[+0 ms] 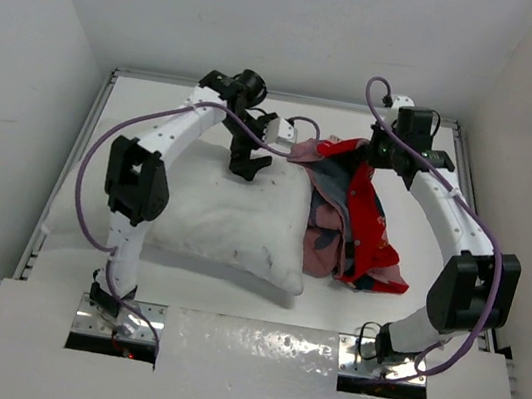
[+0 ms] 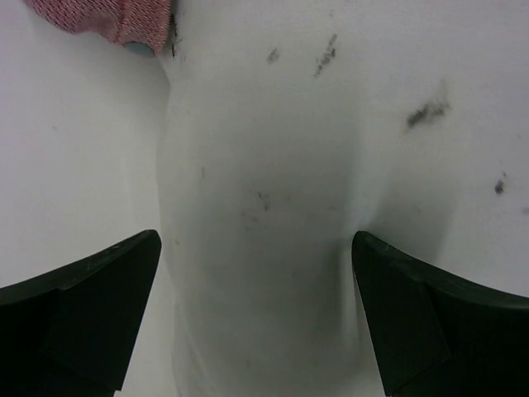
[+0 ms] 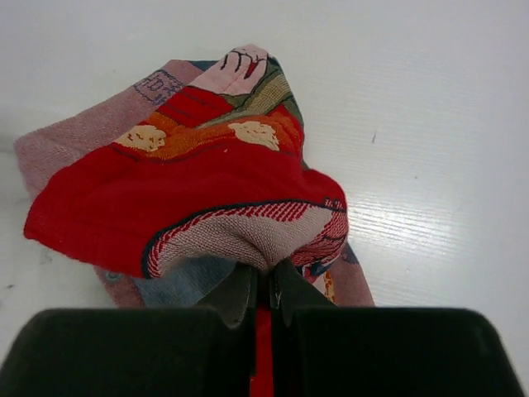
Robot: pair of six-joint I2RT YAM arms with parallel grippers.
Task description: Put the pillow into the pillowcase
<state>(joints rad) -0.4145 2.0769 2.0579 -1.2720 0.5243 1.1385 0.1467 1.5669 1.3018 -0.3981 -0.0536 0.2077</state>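
Observation:
My left gripper lowers onto the pillow's far edge [image 1: 268, 166] [image 2: 254, 277] next and closes its fingers there, since that edge lies just below the gripper, between its open fingers.
The white pillow [image 1: 232, 220] lies flat on the left part of the table, its speckled cloth filling the left wrist view [image 2: 273, 190]. My left gripper [image 1: 249, 168] is open, its fingers [image 2: 91, 306] straddling the pillow's far edge just above it. The red printed pillowcase [image 1: 359, 219] is bunched to the right of the pillow. My right gripper [image 1: 382, 155] is shut on a fold of the pillowcase [image 3: 207, 190] and holds its far end raised, so the cloth hangs down to the table. A pink corner of the case [image 2: 107, 21] shows beside the pillow.
White walls [image 1: 53, 75] close in the table on three sides. A raised metal rim [image 1: 65, 188] runs along the left and right edges. The arm bases [image 1: 115, 322] sit at the near edge behind a white panel.

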